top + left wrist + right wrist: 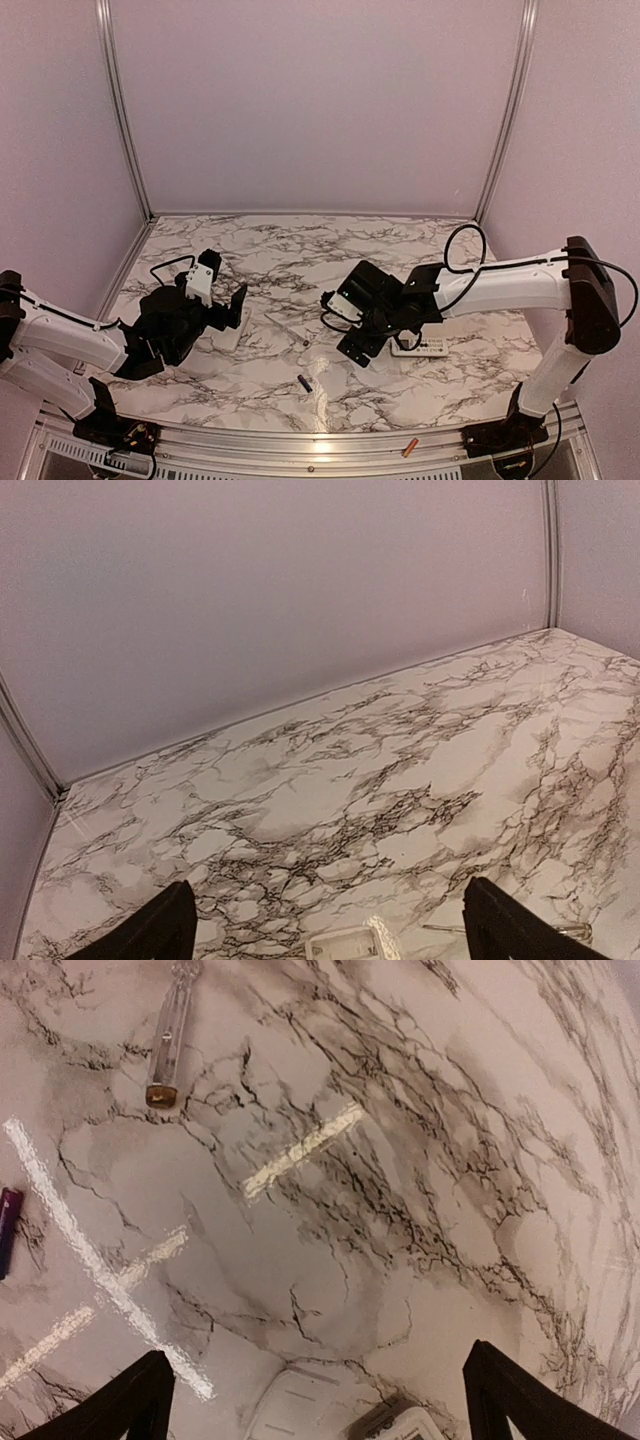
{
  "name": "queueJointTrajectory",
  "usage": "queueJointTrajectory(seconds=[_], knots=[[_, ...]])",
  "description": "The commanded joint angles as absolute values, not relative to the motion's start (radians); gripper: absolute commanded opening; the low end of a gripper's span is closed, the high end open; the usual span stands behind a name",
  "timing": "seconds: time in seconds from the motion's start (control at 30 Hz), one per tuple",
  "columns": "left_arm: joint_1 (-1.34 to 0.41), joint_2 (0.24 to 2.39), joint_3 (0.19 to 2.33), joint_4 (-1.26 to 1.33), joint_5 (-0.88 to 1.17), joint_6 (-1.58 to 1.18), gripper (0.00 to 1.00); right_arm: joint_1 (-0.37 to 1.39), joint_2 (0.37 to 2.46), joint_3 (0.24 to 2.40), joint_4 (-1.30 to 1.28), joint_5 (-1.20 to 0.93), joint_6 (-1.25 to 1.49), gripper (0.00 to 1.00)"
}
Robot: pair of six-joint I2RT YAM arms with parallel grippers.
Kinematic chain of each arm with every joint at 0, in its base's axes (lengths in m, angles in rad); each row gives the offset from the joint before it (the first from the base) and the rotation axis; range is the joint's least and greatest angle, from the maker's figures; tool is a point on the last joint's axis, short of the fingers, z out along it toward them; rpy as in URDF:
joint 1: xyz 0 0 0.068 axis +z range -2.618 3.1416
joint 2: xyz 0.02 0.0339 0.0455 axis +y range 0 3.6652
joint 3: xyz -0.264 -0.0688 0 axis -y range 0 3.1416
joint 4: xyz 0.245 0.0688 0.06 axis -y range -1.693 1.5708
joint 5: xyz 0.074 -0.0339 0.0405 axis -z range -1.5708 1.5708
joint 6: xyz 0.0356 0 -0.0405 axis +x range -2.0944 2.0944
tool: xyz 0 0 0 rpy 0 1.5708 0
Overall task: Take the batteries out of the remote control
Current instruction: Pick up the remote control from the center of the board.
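The remote control's rounded end (400,346) (410,1426) lies off to the right in the top view, so my right gripper will move to that side next and down over it.
The white remote control (420,347) lies on the marble table under my right arm; its end shows at the bottom of the right wrist view (412,1426), beside a flat white cover piece (298,1405). A dark battery (305,382) lies loose on the table, also at the left edge of the right wrist view (8,1218). An orange battery (409,448) lies on the front rail. My right gripper (346,318) (318,1360) is open and empty just left of the remote. My left gripper (228,302) (328,900) is open and empty over another flat white piece (226,336) (345,945).
A thin clear-handled tool (286,328) (168,1030) lies between the grippers; its shaft shows in the left wrist view (500,930). White streaks of reflected light (300,1148) are on the table. Walls close the back and sides.
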State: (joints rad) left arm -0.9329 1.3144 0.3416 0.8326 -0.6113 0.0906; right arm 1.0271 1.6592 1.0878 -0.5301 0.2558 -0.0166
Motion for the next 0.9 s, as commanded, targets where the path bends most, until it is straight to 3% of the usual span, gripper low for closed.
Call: queueJointTrajectory(seconds=[0.0,0.37,0.87], knots=[[-0.927,1.285,0.325,0.824,-0.595,0.094,0.95,1.008,1.664,1.142,-0.711,0.282,-0.093,0.99],[-0.927,1.273,0.315,0.833,-0.616,0.099,0.96,0.882,1.575,1.039,-0.678,0.266,-0.255,0.94],[-0.928,1.232,0.297,0.832,-0.608,0.095,0.95,0.864,1.548,0.960,-0.661,0.251,-0.242,0.91]])
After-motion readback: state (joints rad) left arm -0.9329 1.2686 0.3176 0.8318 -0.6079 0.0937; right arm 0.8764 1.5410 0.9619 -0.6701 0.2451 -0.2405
